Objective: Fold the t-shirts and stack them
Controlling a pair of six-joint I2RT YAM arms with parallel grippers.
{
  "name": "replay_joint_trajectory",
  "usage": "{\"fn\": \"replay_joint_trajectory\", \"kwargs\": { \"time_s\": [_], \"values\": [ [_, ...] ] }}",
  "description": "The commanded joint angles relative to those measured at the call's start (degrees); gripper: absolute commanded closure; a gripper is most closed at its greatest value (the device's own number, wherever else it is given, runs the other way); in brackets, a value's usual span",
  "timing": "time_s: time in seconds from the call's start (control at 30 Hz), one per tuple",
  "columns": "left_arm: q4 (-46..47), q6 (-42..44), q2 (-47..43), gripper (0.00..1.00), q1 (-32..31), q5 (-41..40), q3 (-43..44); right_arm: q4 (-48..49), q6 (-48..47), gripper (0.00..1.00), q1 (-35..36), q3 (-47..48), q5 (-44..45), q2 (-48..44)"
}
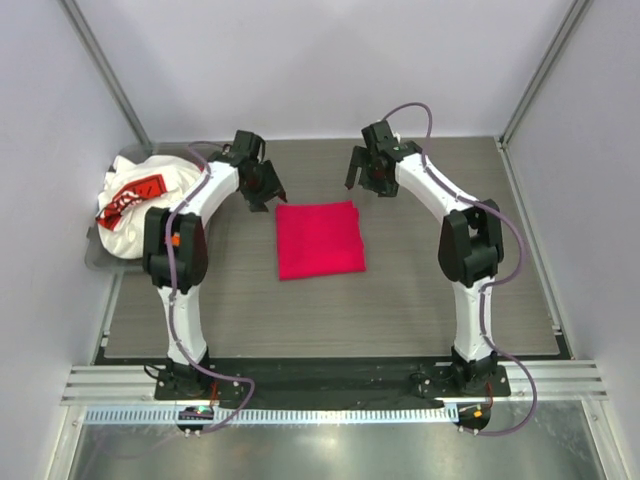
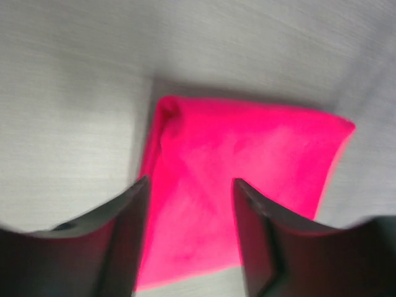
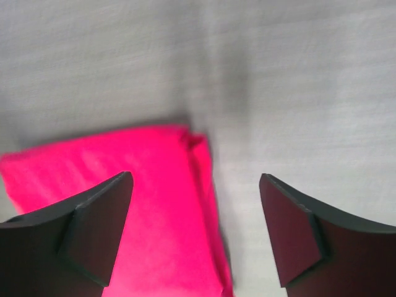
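My right gripper moves back and down onto the exposed layers at the folded t-shirt's edge farthest from the bin (image 3: 207, 199) next.
A magenta-red t-shirt (image 1: 318, 238) lies folded into a flat rectangle in the middle of the table; it also shows in the middle of the left wrist view (image 2: 241, 185) and the lower left of the right wrist view (image 3: 124, 204). My left gripper (image 1: 266, 195) hovers just off its far left corner, jaws open with nothing between them (image 2: 190, 204). My right gripper (image 1: 362, 176) hangs above the far right corner, open and empty (image 3: 197, 210). A white t-shirt with a red-and-black print (image 1: 135, 195) lies crumpled in a heap at the far left.
The white shirt heap rests in a grey bin (image 1: 97, 262) at the table's left edge. Metal frame posts (image 1: 110, 75) rise at the back corners. The table (image 1: 450, 330) has a wood-grain top.
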Motion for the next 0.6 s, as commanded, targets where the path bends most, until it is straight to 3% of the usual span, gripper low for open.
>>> {"fn": "replay_joint_trajectory", "kwargs": {
  "time_s": [0.0, 0.03, 0.13, 0.33, 0.57],
  "values": [
    [-7.30, 2.84, 7.43, 0.38, 3.05, 4.26, 13.18, -2.98, -2.57, 0.09, -2.00, 9.44, 0.92, 2.81],
    [-11.58, 3.62, 8.66, 0.36, 3.14, 4.18, 18.86, -5.35, -2.83, 0.08, -2.35, 12.42, 1.10, 2.90],
    [-14.09, 5.65, 7.37, 0.33, 3.05, 3.74, 21.12, -4.76, -2.92, 0.08, -2.09, 8.01, 0.05, -2.61],
    [-6.28, 3.99, -8.53, 0.33, 1.21, 3.83, 0.43, 4.90, 0.41, 0.12, 4.92, -13.63, -8.01, -17.11],
    [5.76, -1.46, -19.44, 0.34, -6.26, 8.13, -18.94, 17.73, 7.09, 0.18, 8.02, -30.51, -17.52, -19.95]
  ]
}}
